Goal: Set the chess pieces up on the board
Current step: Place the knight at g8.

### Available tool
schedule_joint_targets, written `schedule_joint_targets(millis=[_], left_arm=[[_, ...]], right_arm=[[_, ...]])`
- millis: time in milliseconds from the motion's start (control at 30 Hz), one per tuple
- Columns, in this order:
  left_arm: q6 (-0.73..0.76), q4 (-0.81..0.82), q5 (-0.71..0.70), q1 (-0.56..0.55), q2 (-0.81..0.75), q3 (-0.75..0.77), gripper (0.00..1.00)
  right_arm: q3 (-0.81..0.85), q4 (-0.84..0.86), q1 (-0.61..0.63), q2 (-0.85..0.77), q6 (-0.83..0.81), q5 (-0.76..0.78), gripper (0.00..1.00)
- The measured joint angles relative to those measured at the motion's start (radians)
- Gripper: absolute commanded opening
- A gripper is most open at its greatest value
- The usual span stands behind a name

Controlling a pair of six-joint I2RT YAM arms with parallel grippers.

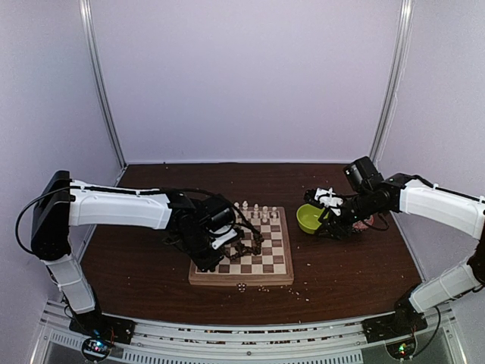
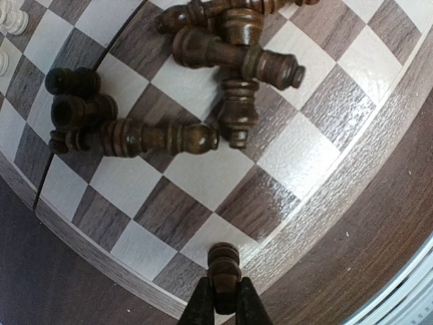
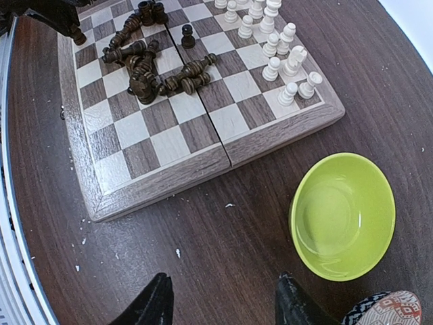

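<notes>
I will bring my right gripper left in the top view and down onto the upright dark piece [image 3: 188, 36], which stands by the board's seam, clear of the heap.
The board [image 1: 242, 279] lies in the middle of the table. A heap of dark brown chess pieces [image 1: 241, 246] lies toppled on it [image 2: 223, 61] [image 3: 145, 71]. Cream-white chess pieces [image 1: 258, 211] stand along its far edge [image 3: 277, 40]. My left gripper [image 1: 204, 262] is over the board's near-left corner, shut on one upright dark brown piece [image 2: 224, 267] on the square right of the corner square, next to the rim [image 2: 352, 196]. My right gripper [image 3: 223, 301] hangs open and empty over bare table, right of the board [image 3: 155, 183].
A lime-green bowl [image 1: 309, 218] sits empty right of the board [image 3: 342, 215], close to my right fingers. Right of it shows the edge of a red patterned bowl [image 3: 385, 311]. Pale crumbs [image 1: 265, 288] lie before the board's near edge.
</notes>
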Motion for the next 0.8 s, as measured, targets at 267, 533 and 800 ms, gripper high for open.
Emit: schedule_joint_targets(millis=[267,533,800], left_arm=[[0.0,0.01,-0.002,0.0,0.005,0.004,0.18],[0.002,0.001,-0.006,0.0,0.005,0.014,0.38],[0.003,-0.003,-0.09,0.008,-0.13,0.116,0.41]], right_arm=[[0.0,-0.003,0.002,0.005,-0.002,0.001,0.52],[0.0,-0.003,0.004,0.01,-0.002,0.002,0.52],[0.006,-0.011,0.008,0.024,0.01,-0.01,0.52]])
